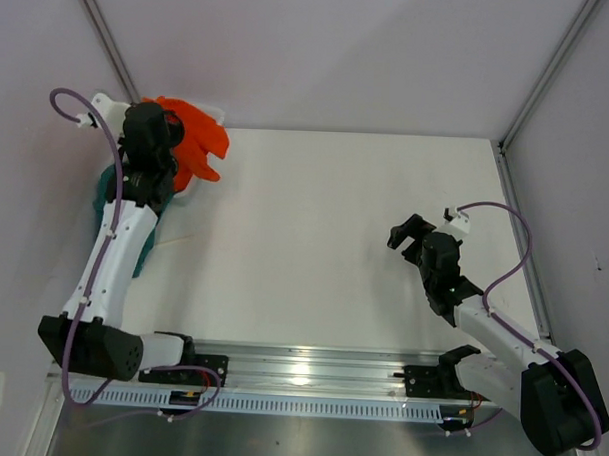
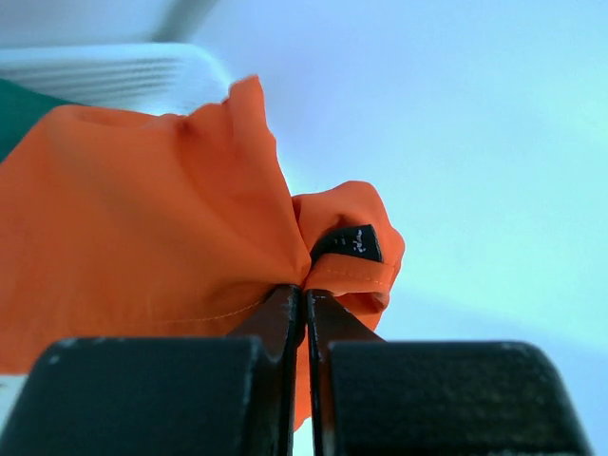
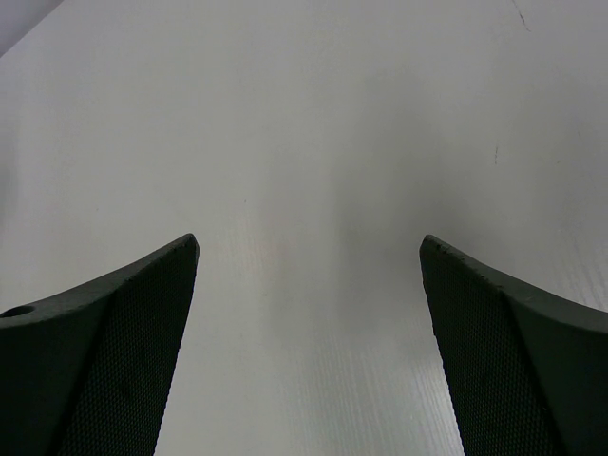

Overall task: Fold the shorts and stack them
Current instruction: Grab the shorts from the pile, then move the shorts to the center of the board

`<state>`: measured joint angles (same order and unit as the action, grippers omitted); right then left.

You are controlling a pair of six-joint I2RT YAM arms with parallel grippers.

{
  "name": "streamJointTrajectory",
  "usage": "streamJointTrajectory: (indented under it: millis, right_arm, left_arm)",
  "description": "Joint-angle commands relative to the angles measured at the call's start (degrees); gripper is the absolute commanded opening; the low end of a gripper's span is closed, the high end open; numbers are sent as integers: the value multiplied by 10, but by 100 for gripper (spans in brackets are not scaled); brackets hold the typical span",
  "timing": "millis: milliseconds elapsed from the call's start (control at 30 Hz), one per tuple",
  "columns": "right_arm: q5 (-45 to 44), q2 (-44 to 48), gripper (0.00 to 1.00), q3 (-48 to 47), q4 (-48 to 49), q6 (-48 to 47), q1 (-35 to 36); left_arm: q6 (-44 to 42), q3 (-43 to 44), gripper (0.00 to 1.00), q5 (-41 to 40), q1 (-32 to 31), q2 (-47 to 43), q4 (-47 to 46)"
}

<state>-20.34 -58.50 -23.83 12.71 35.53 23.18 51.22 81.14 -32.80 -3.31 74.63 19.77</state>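
My right gripper will next move across to the left in the top view, to the orange shorts' loose cloth [image 1: 203, 147], since my left gripper pinches only one fold of the shorts.
The orange shorts [image 1: 195, 142] hang bunched at the table's far left, partly over a white basket edge. My left gripper [image 1: 159, 155] is shut on a fold of them; the left wrist view shows the jaws [image 2: 306, 290] pinched on the orange fabric [image 2: 142, 228]. The teal shorts [image 1: 111, 191] lie under and left of the left arm, mostly hidden; a teal sliver [image 2: 24, 109] shows in the left wrist view. My right gripper [image 1: 412, 232] is open and empty over bare table at the right, far from both shorts.
The white mesh basket [image 1: 216, 113] peeks out behind the orange shorts at the far left corner; its ribbed rim [image 2: 114, 76] shows in the left wrist view. Frame posts rise at the back left and back right. A metal rail runs along the near edge.
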Motion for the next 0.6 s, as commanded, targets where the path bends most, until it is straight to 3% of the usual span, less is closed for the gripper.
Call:
streamJointTrajectory:
  millis: [0, 233, 567]
  right_arm:
    - [-15, 11, 99, -10, 13, -13, 3]
    - [-15, 15, 99, -9, 14, -16, 5]
    - [-8, 28, 100, -3, 21, -28, 5]
  left_arm:
    - [-51, 0, 0, -1, -65, -80, -65]
    - [-94, -77, 0, -12, -228, -214, -148]
    - [-61, -71, 0, 130, -254, -309, -158]
